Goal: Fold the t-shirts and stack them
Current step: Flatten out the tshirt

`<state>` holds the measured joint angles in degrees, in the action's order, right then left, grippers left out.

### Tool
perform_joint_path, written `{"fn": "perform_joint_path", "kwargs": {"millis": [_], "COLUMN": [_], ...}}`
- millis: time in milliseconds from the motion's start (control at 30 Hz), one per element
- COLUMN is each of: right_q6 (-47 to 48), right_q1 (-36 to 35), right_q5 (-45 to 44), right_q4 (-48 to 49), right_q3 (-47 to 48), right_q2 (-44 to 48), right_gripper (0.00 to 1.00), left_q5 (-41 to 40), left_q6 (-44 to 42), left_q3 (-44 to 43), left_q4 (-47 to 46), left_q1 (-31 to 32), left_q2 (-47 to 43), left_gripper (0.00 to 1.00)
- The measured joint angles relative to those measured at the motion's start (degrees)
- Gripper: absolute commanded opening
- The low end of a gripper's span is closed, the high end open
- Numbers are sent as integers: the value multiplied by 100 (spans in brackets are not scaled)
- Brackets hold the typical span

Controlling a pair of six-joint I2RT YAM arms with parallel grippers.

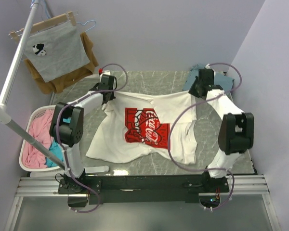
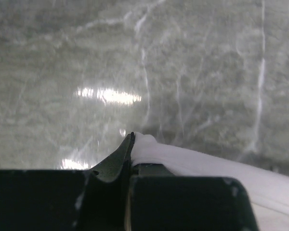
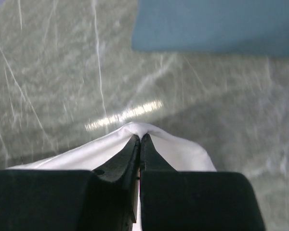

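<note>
The clear part of the bare far marble table is outward of my left gripper, so my left gripper will next pull the shirt's edge outward onto it and let go of the shirt's edge.
The white t-shirt [image 1: 149, 127] with a red chest logo [image 1: 145, 126] lies spread on the marble table, its top edge stretched between my two grippers. At the far left, my left gripper [image 1: 107, 95] is shut on the shirt's edge; white cloth [image 2: 183, 161] bulges out beside its fingertips. My right gripper [image 1: 201, 91] at the far right is shut on the other end, with white fabric [image 3: 139, 130] pinched between its tips. The teal-blue t-shirt [image 1: 221, 82] lies at the far right corner behind the right gripper, and fills the top of the right wrist view as the teal-blue t-shirt [image 3: 216, 26].
A white laundry basket [image 1: 31, 120] with pink and teal clothes stands on the table's left side. A grey shirt [image 1: 55, 50] over a brown garment hangs on a rack [image 1: 14, 72] at the back left. The purple wall closes the right side.
</note>
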<state>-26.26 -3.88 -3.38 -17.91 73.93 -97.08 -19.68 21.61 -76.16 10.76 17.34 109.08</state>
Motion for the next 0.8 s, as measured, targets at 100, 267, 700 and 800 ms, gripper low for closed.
{"fn": "perform_joint_path", "kwargs": {"millis": [100,267,700,800], "right_q6": [37,28,13,15], "right_q1": [35,157,315,313], "right_q5": [98,345,802,863], "right_q4": [11,-98,-273,-275], "right_q3": [686,1864,3193,3191], "right_q2": [-715,-1600,-2369,-2542], "right_gripper": [0,0,0,0], "left_q5": [-144,-590,-1073,-1067], "left_q6": [-173,-533,-1121,-1150], "left_q3": [-573,-1694,-2723,-2723], "left_q4": [127,297,369,365], "left_q1": [-39,-52,-251,-339], "left_q2": [490,1283,2330,2435], "left_gripper": [1,1,43,48]}}
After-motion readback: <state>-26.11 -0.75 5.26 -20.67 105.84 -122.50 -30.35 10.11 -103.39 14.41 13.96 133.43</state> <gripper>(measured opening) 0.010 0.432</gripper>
